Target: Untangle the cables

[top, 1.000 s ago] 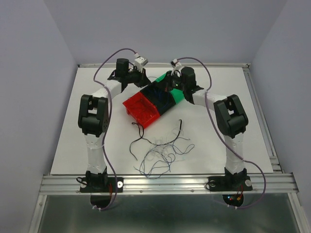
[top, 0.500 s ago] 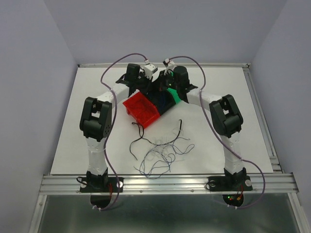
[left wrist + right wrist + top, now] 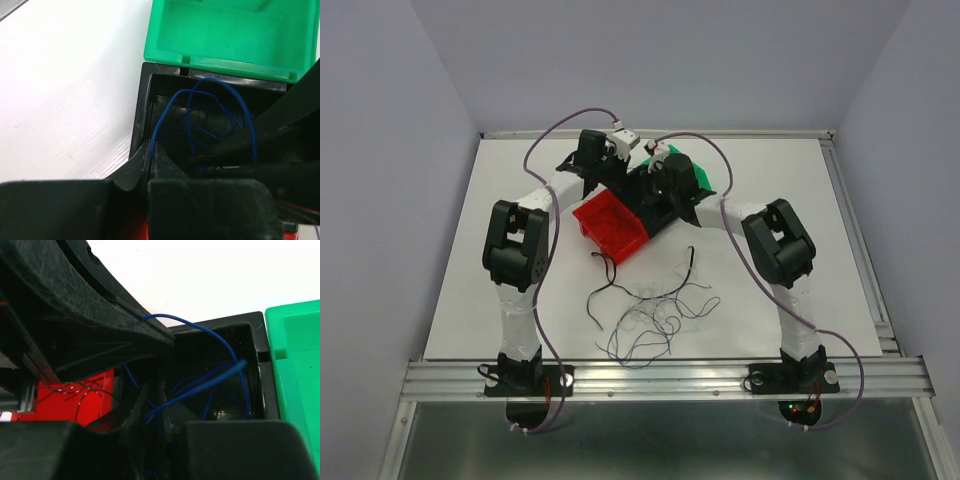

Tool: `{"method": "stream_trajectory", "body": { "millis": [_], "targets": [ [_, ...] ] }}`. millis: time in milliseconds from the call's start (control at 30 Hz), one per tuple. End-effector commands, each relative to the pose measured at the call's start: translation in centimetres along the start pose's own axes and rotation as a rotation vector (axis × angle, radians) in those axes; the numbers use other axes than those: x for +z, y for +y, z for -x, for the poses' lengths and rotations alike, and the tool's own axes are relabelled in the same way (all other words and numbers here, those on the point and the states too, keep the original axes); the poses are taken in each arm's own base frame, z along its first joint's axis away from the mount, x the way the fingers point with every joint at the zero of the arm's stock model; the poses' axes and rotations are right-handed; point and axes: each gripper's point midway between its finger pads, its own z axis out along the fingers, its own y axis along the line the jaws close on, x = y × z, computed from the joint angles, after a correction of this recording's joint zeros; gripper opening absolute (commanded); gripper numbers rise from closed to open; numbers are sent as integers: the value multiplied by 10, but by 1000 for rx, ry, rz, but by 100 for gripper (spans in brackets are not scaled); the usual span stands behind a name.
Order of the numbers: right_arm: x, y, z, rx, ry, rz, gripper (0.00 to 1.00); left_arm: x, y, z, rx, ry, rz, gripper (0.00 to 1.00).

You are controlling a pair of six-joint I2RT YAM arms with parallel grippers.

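Note:
The left gripper carries the blue piece of cable to the right in the left wrist view next, off the bin's rim to the black bin's middle (image 3: 648, 201) (image 3: 212, 133).
The cables on the table form a loose clump (image 3: 655, 315) of thin dark and whitish strands in front of the bins. Both grippers hang over the black bin (image 3: 142, 107), which holds curly blue cable (image 3: 220, 87). My left gripper (image 3: 151, 144) is shut on a blue strand that rises from between its tips. My right gripper (image 3: 153, 385) is open by a narrow gap, and a blue cable (image 3: 210, 380) runs loosely through that gap. In the top view the arms hide most of the black bin.
A red bin (image 3: 610, 225) with thin black wires (image 3: 75, 390) adjoins the black bin on the left, and a green bin (image 3: 698, 180) adjoins it on the right. A metal rail (image 3: 660, 375) edges the table's near side.
My right arm has shifted a little left over the black bin, still covering part of the green bin, and its jaws have parted slightly. The left arm shifted a little right, still shut.

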Motion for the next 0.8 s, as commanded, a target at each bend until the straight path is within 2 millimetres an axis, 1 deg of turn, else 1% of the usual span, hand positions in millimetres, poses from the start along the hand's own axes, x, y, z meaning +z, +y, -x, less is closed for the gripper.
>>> {"method": "stream_trajectory", "body": {
  "millis": [0,33,67,133,200,233,267,300,333,400,433,467,500,567,633,700,767],
  "targets": [
    [-7,9,40,-49,-100,-43,25,-22,0,35,22,-82,21,3],
    [-8,11,40,-49,-96,-46,30,-22,0,36,23,-84,20,3],
    [-10,10,39,-49,-93,-55,32,-22,0,36,25,-85,17,3],
    [-15,9,46,-46,-101,-80,37,-22,-1,35,21,-82,13,3],
    [-18,8,52,-59,-95,-101,39,-22,-1,36,20,-85,14,3],
    [-20,4,52,-53,-81,-133,45,-21,-1,35,21,-83,12,3],
    [-25,4,58,-55,-82,-144,50,-20,0,34,20,-80,16,3],
    [-28,3,55,-53,-58,-156,62,-20,0,34,21,-81,18,3],
    [-31,4,56,-53,-56,-158,67,-20,0,34,19,-81,18,3],
    [-39,4,62,-53,-61,-179,72,-20,-1,34,21,-83,10,3],
    [-43,3,57,-51,-50,-188,74,-20,-2,34,21,-83,7,3],
    [-46,3,56,-52,-49,-193,76,-20,-2,35,22,-85,6,3],
    [-51,5,62,-54,-61,-198,78,-20,-2,34,24,-83,3,3],
    [-56,2,61,-57,-61,-214,79,-20,-3,33,26,-82,1,3],
    [-61,3,63,-56,-62,-223,71,-20,-3,32,25,-75,1,4],
    [-64,3,57,-49,-34,-229,66,-20,-4,33,25,-74,0,4],
    [-66,3,52,-46,-18,-227,68,-19,-5,33,28,-74,-1,4]
  ]
}}
